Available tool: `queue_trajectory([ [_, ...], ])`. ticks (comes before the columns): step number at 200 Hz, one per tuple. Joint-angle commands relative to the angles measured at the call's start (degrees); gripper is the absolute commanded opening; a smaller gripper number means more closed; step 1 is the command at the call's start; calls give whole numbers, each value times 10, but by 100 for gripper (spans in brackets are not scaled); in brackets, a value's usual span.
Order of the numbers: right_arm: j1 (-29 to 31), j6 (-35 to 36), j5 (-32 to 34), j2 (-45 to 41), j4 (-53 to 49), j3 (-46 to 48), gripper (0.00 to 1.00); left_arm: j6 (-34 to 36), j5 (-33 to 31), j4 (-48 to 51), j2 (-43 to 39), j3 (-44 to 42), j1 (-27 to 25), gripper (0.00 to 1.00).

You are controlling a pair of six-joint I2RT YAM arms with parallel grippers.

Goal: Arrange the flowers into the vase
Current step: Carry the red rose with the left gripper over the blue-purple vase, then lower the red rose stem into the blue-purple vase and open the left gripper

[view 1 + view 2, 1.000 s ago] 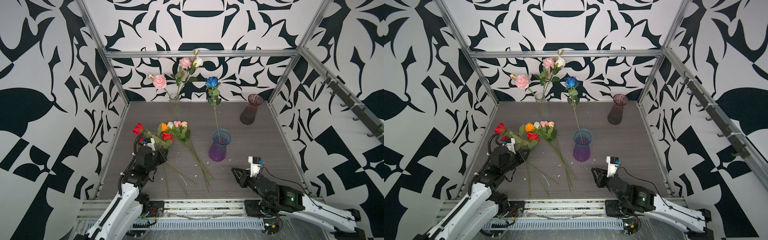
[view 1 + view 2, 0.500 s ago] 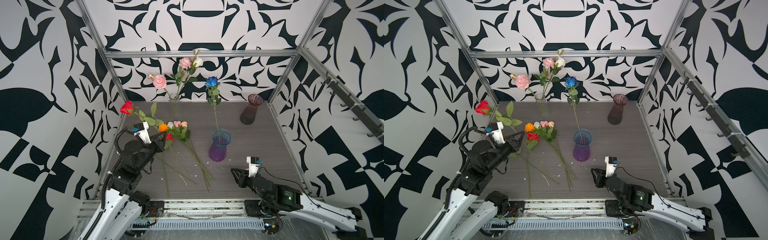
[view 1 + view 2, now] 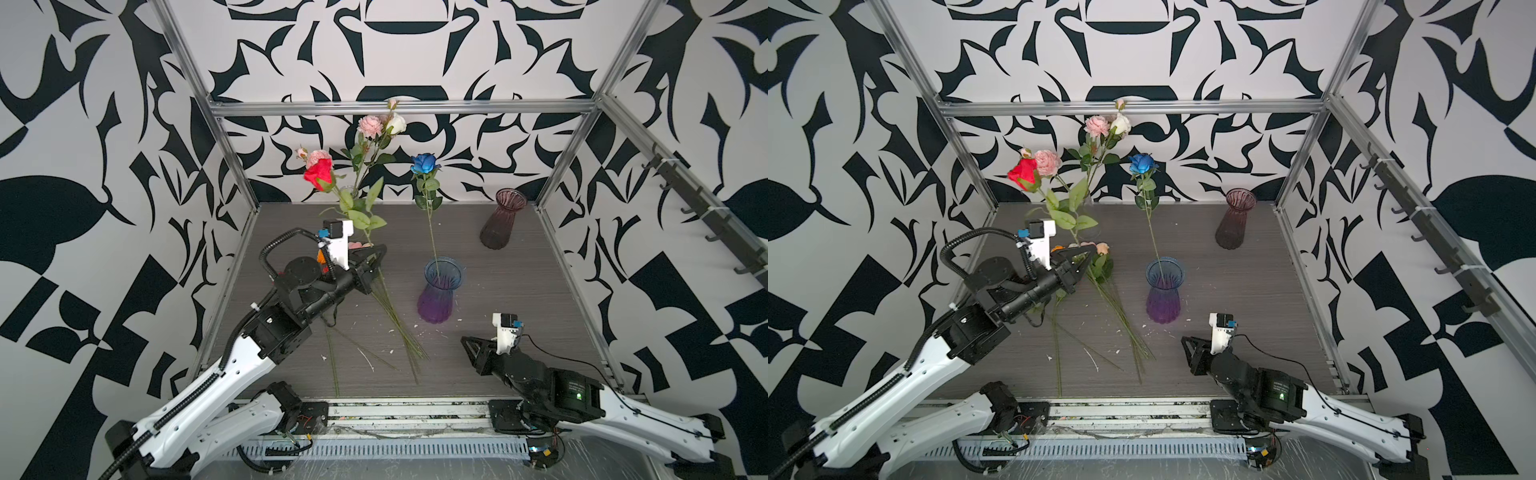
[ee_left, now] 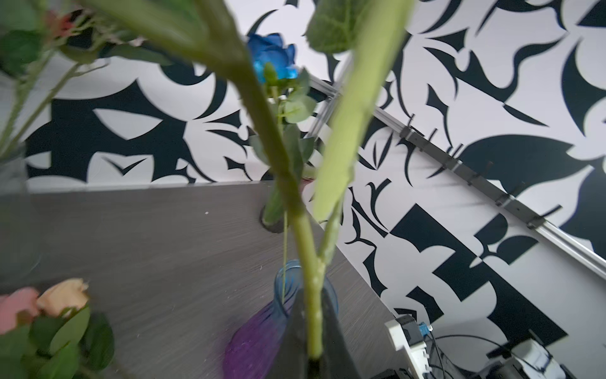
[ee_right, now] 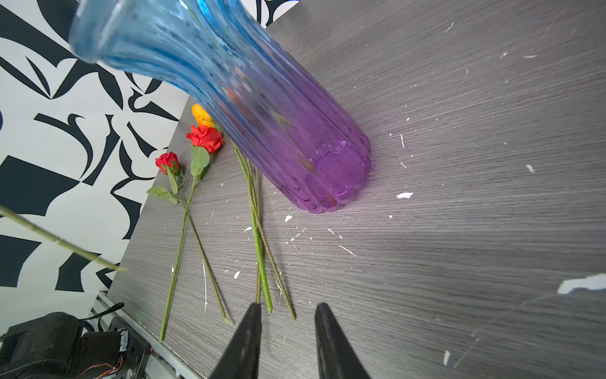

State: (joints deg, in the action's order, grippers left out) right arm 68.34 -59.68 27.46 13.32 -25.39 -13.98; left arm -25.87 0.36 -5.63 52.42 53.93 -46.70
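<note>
My left gripper swings over the vase's opening (image 4: 296,286) ahead of its fingers next and releases the red rose's green stem (image 4: 295,203) there, since the blue rose leaves room.
My left gripper (image 3: 379,250) (image 3: 1089,252) is shut on the green stem (image 4: 295,203) of a red rose (image 3: 319,174) (image 3: 1023,174), held up in the air left of the vase, head tilted toward the back left. The blue-and-purple glass vase (image 3: 436,299) (image 3: 1163,295) (image 5: 295,141) stands mid-table with a blue rose (image 3: 424,163) (image 4: 270,57) in it. More flowers (image 5: 206,137) lie on the table left of the vase, their heads partly hidden by my left arm in both top views. My right gripper (image 3: 466,340) (image 5: 287,308) is open and empty, low at the front right of the vase.
A clear vase with pink and white blooms (image 3: 370,124) stands at the back wall. An empty maroon vase (image 3: 498,220) (image 3: 1235,220) is at the back right. Long stems (image 3: 395,320) stretch toward the front edge. White flecks dot the grey table (image 5: 492,164).
My left arm has lifted the red rose off the table and carried it up and toward the middle. The right arm has barely moved.
</note>
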Motion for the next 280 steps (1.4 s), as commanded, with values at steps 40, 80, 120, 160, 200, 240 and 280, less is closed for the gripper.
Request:
queue_trajectory([
  [40, 0, -1, 12, -18, 12, -14, 32, 291, 125, -182, 75, 84, -81, 0],
  [80, 0, -2, 15, -39, 4, -9, 32, 331, 157, -158, 126, 154, -84, 0],
  [120, 0, -2, 18, -48, -1, -6, 32, 337, 159, -164, 158, 185, -85, 0],
  [160, 0, -3, 18, -49, -1, -6, 32, 337, 151, -161, 182, 184, -84, 0],
  [200, 0, -3, 19, -51, -2, -5, 31, 341, 85, -78, 235, 208, -84, 0],
  [240, 0, -3, 18, -55, -3, -5, 32, 337, 55, 20, 287, 247, -84, 0],
  [280, 0, -4, 19, -57, -5, -4, 32, 327, 31, 41, 305, 246, -84, 12],
])
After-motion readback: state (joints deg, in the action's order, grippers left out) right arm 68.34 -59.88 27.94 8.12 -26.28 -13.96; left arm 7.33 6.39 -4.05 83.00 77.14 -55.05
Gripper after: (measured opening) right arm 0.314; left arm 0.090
